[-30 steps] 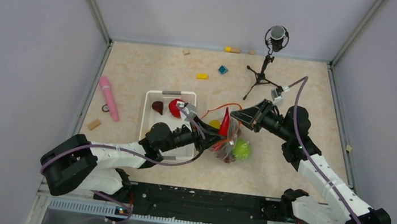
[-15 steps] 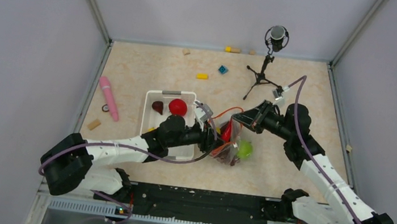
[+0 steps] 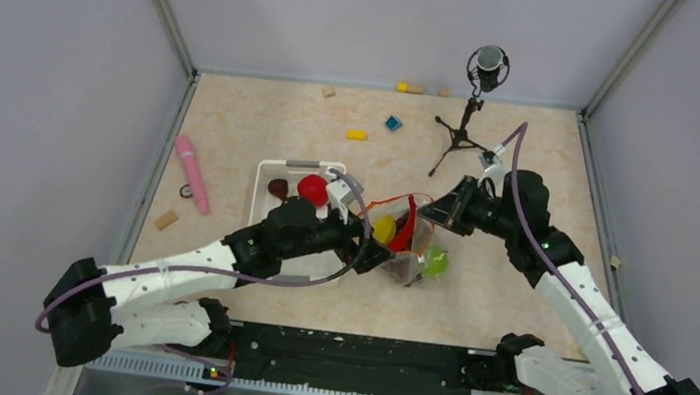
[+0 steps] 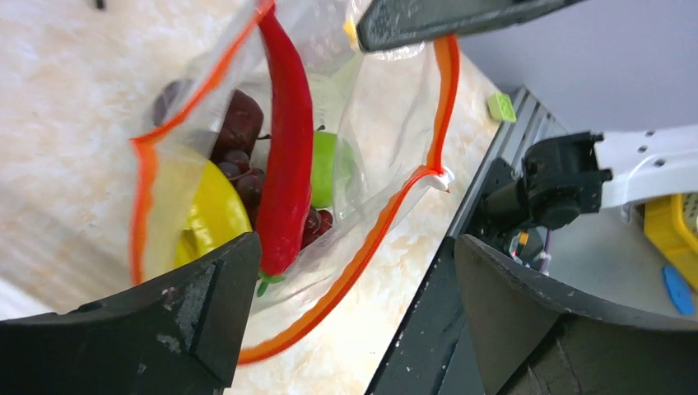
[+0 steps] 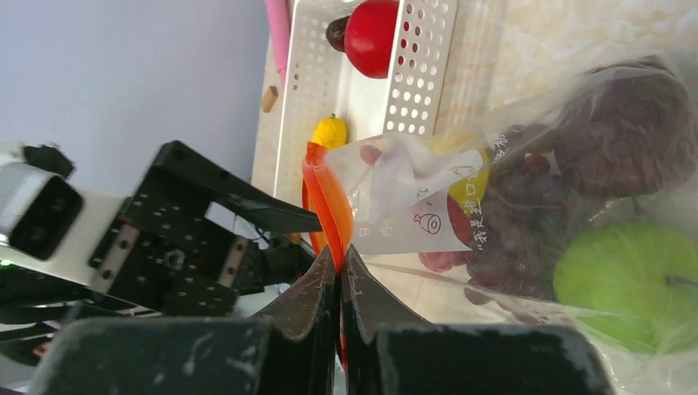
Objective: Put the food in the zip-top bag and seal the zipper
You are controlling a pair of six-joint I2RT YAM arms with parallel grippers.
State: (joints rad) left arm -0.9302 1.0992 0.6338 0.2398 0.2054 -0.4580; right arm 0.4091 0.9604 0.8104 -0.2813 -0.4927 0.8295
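My left gripper will next move toward the white basket (image 3: 268,172) and turn onto the zipper's basket-side edge, which is free opposite my right gripper's hold.
The clear zip-top bag (image 3: 412,251) lies right of the white basket (image 3: 268,172), its mouth held wide. My right gripper (image 3: 437,211) is shut on the far side of the orange-red zipper (image 5: 329,216). Inside the bag are a red chili (image 4: 284,140), a yellow piece (image 4: 210,216), a green fruit (image 4: 331,169) and dark grapes (image 4: 240,123). My left gripper (image 4: 354,317) stands open at the bag's mouth, over the zipper's near side (image 4: 362,255), with nothing between its fingers. A red apple (image 3: 313,189) and a maroon fruit (image 3: 278,188) sit in the basket, with another yellow piece (image 5: 329,132).
A pink stick (image 3: 193,173) lies left of the basket. A microphone on a tripod (image 3: 466,121) stands behind the right arm. A yellow block (image 3: 357,135) and a blue block (image 3: 393,122) lie further back. Grey walls close in three sides.
My left gripper carried the red chili right to the bag's mouth and opened; the chili now rests inside the bag. The right gripper kept its hold on the zipper.
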